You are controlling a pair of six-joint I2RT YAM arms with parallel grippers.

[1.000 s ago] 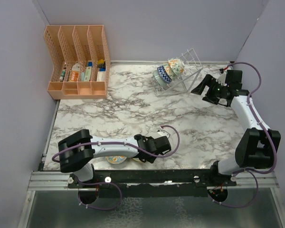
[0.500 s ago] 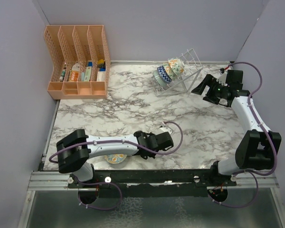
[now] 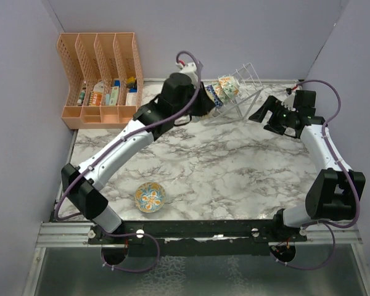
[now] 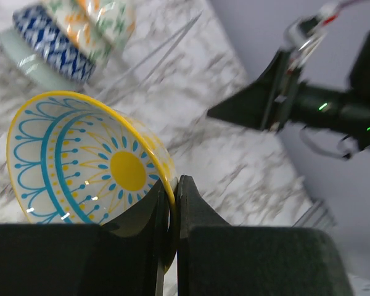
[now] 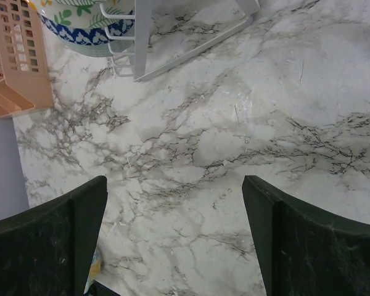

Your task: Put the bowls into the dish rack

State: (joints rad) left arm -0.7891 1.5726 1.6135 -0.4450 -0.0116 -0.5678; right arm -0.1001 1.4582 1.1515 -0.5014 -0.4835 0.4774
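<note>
I will next swing my left gripper outward and to the right in the top view and let go at the rack's end past the floral cream bowl, since that end is empty.
My left gripper [image 4: 174, 185] is shut on the rim of a yellow bowl with blue line patterns [image 4: 92, 163] and holds it tilted just in front of the dish rack [image 3: 237, 92]. In the top view this gripper [image 3: 198, 103] is at the rack's left end. Bowls stand in the rack: a blue-patterned pale one [image 4: 46, 43] and a floral cream one [image 4: 105, 18], also seen from above [image 3: 225, 86]. A blue-orange patterned bowl [image 3: 150, 197] lies on the table near the front edge. My right gripper [image 5: 172, 234] is open and empty, hovering right of the rack [image 3: 266, 114].
An orange slotted organizer [image 3: 102, 80] with small items stands at the back left. The marble table [image 3: 222, 166] is walled by purple panels on three sides. The rack's white frame [image 5: 172, 37] shows at the top of the right wrist view.
My left arm has swung from the near edge up to the rack, carrying the yellow bowl. The blue-orange bowl it covered now shows. The right arm has barely moved.
</note>
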